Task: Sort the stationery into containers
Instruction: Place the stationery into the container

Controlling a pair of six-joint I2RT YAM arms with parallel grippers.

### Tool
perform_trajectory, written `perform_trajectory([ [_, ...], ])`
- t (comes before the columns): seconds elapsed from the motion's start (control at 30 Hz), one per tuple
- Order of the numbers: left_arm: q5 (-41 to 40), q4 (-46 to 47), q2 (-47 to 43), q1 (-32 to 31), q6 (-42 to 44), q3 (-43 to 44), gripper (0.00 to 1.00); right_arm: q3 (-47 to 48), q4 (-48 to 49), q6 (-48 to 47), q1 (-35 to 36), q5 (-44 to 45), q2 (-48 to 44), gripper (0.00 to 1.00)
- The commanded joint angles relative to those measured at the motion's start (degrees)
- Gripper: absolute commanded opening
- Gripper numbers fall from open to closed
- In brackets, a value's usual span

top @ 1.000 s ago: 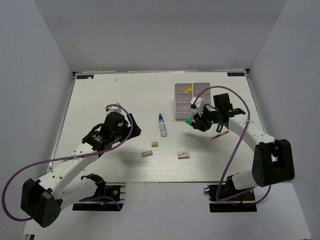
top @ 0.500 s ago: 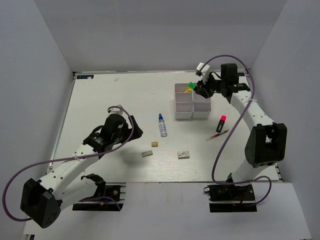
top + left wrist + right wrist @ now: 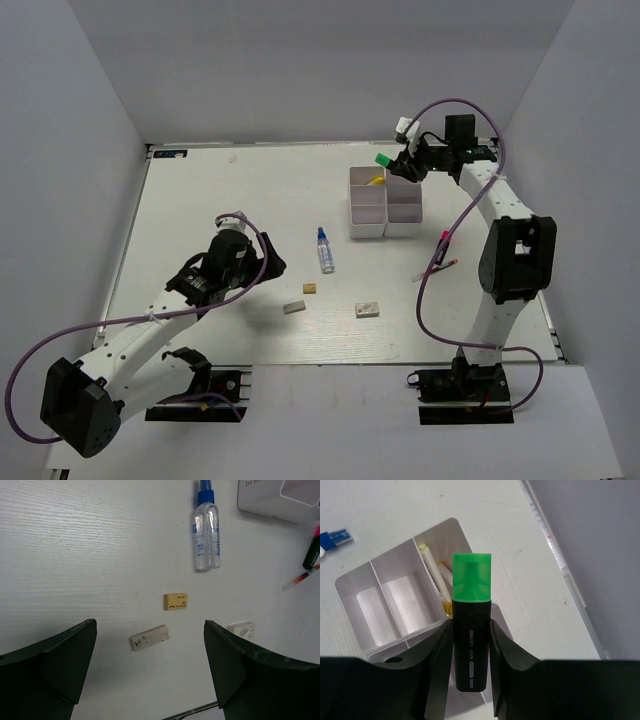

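Note:
The right gripper lowers next over the tray's bare section alongside (image 3: pixel 404 188) and releases the highlighter: the green cap juts over the white tray's section with pens.
My right gripper (image 3: pixel 471 626) is shut on the green-black highlighter (image 3: pixel 471 630), green cap pointing forward. It hangs over the far right end of the white tray (image 3: pixel 366 211), above the empty compartment right of the one holding yellow-capped white pens (image 3: pixel 433 569). My left gripper (image 3: pixel 149 624) stands open above the table, over the grey eraser (image 3: pixel 149 638). Beyond it lie the tan eraser (image 3: pixel 175 601), the white eraser (image 3: pixel 241 629) and the blue-capped clear bottle (image 3: pixel 206 535). A thin red pen (image 3: pixel 435 270) and a pink-capped marker (image 3: pixel 443 240) lie right of the tray.
The tray (image 3: pixel 410 600) has bare compartments beside the one with pens. The table's far rail (image 3: pixel 560 560) and the grey back wall run close to my right gripper (image 3: pixel 396 166). The bottle (image 3: pixel 325 250) lies left of the tray.
The right arm has lifted the green highlighter from beside the tray's near right corner and carried it away to the tray's far end. The left arm has hardly moved.

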Motion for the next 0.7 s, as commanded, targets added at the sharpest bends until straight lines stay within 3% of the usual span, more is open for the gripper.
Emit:
perform_trajectory([
  [0.0, 0.7, 0.6, -1.6, 0.1, 0.6, -0.6, 0.97, 2.4, -1.6, -4.7, -0.4, -4.2, 1.4, 0.00],
  [0.43, 0.7, 0.6, 0.1, 0.1, 0.6, -0.1, 0.97, 5.6, -1.6, -6.1, -3.1, -7.7, 6.6, 0.00],
  [0.67, 0.7, 0.6, 1.2, 0.1, 0.6, 0.4, 0.97, 7.5, -3.7, -11.4, -3.3, -8.5, 9.4, 0.00],
])
